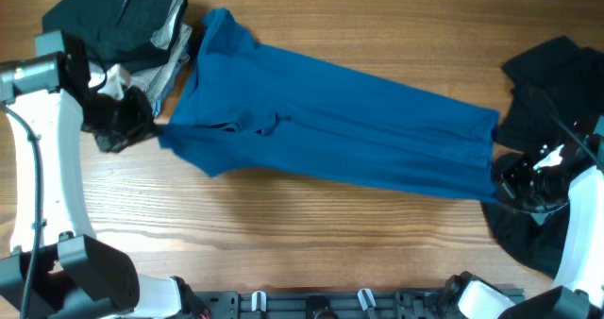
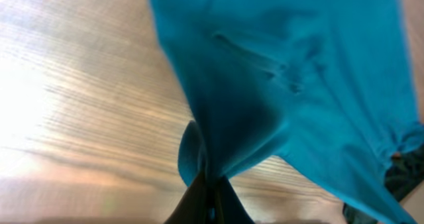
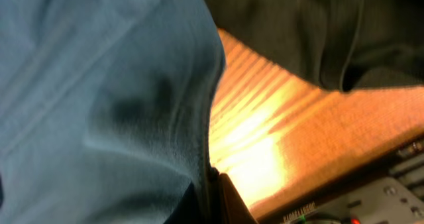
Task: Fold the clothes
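Note:
The shirt's pinched edge sticks out on the near side of the shirt. My left gripper needs to carry it outward and a little to the right, stop short of the shirt's far corner (image 1: 225, 47) and let it go.
The deep-blue collared shirt (image 1: 330, 121) lies stretched across the wooden table from upper left to right. My left gripper (image 1: 151, 128) is shut on the shirt's left edge near the sleeve; the left wrist view shows the blue cloth (image 2: 278, 85) pinched between its fingers (image 2: 211, 184). My right gripper (image 1: 498, 185) is shut on the shirt's right hem; the right wrist view shows the cloth (image 3: 99, 105) caught in its fingers (image 3: 212, 184). A loose black garment (image 1: 557, 83) lies at the right edge, also in the right wrist view (image 3: 318, 32). Folded black and pale grey pieces (image 1: 132, 22) sit at the top left.
The wooden table (image 1: 311, 243) shows bare wood along the front. The arm bases and a black rail (image 1: 359, 305) run along the near edge. The folded stack lies right behind my left gripper.

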Robot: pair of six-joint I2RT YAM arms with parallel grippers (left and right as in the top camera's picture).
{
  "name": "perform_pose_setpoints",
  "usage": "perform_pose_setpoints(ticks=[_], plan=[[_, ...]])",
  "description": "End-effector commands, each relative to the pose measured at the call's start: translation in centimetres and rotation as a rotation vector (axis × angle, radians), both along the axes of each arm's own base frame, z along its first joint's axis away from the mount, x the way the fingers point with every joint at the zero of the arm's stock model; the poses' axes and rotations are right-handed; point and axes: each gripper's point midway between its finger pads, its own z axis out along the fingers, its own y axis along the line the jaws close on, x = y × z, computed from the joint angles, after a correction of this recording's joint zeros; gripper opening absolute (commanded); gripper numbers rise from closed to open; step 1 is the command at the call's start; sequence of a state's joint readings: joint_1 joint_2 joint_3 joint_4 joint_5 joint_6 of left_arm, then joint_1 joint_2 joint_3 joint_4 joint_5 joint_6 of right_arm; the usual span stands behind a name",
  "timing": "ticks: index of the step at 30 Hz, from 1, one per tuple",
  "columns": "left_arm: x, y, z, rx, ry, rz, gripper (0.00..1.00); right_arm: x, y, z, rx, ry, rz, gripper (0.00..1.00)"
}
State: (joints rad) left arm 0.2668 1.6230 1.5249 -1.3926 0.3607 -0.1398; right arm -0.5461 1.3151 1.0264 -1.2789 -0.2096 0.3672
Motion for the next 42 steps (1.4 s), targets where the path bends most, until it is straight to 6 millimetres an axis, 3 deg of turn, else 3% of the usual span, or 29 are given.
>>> perform_pose_setpoints(ticks=[1,5,9,15,20,23,26,27,28,29,31,33,35,38,42], plan=[[4.5,-4.0,1.5,-0.054,-0.161,-0.027,0.04,1.9,-1.0,-1.1,0.005,-0.009,-0.026,0.08],[11.2,-9.0,1.9,-0.019,-0.381,-0.085,0.04,3.2,-1.9,-5.3,0.057,0.078,-0.028,0.07],[14.9,-11.8,0.5,-0.003,-0.471,-0.143,0.04,6.0,-3.2,-7.4,0.035,0.01,-0.017,0.06],[19.1,-10.7,-1.3,0.109,-0.562,-0.098,0.04,10.0,-4.5,-6.8,-0.007,-0.169,0.003,0.08],[21.2,-10.0,0.0,0.141,-0.656,-0.049,0.04,14.1,-5.8,-5.4,-0.052,-0.359,0.02,0.09],[21.5,-9.1,-0.3,0.179,-0.648,-0.001,0.04,16.1,-5.9,-4.3,-0.047,-0.465,0.04,0.13],[21.7,-9.2,-2.3,0.169,-0.604,0.013,0.04,17.4,-5.9,-3.8,-0.059,-0.518,0.052,0.18],[21.7,-9.3,-2.7,0.168,-0.597,0.01,0.04,17.6,-5.7,-3.7,-0.061,-0.525,0.062,0.32],[21.9,-9.5,-3.1,0.168,-0.595,0.006,0.14,17.9,-5.5,-3.6,-0.069,-0.536,0.083,0.73],[22.1,-9.6,-3.1,0.166,-0.602,0.005,0.59,18.0,-5.5,-3.6,-0.073,-0.54,0.091,0.83],[22.2,-9.9,-2.7,0.162,-0.626,-0.04,0.81,17.6,-4.8,-3.6,-0.067,-0.548,0.181,0.8],[20.2,-11.2,-2.7,0.134,-0.601,-0.207,0.83,15.7,-3.6,-4.0,-0.035,-0.483,0.236,0.79],[17.2,-11.7,-4.0,0.129,-0.492,-0.293,0.77,14.6,-2.4,-3.9,0.017,-0.463,0.272,0.79],[14.0,-12.0,-7.4,0.146,-0.347,-0.391,0.57,13.5,-0.7,-3.7,0.107,-0.442,0.267,0.79],[13.5,-11.9,-12.1,0.144,-0.254,-0.4,0.67,13.1,-0.5,-3.8,0.122,-0.425,0.263,0.79]])
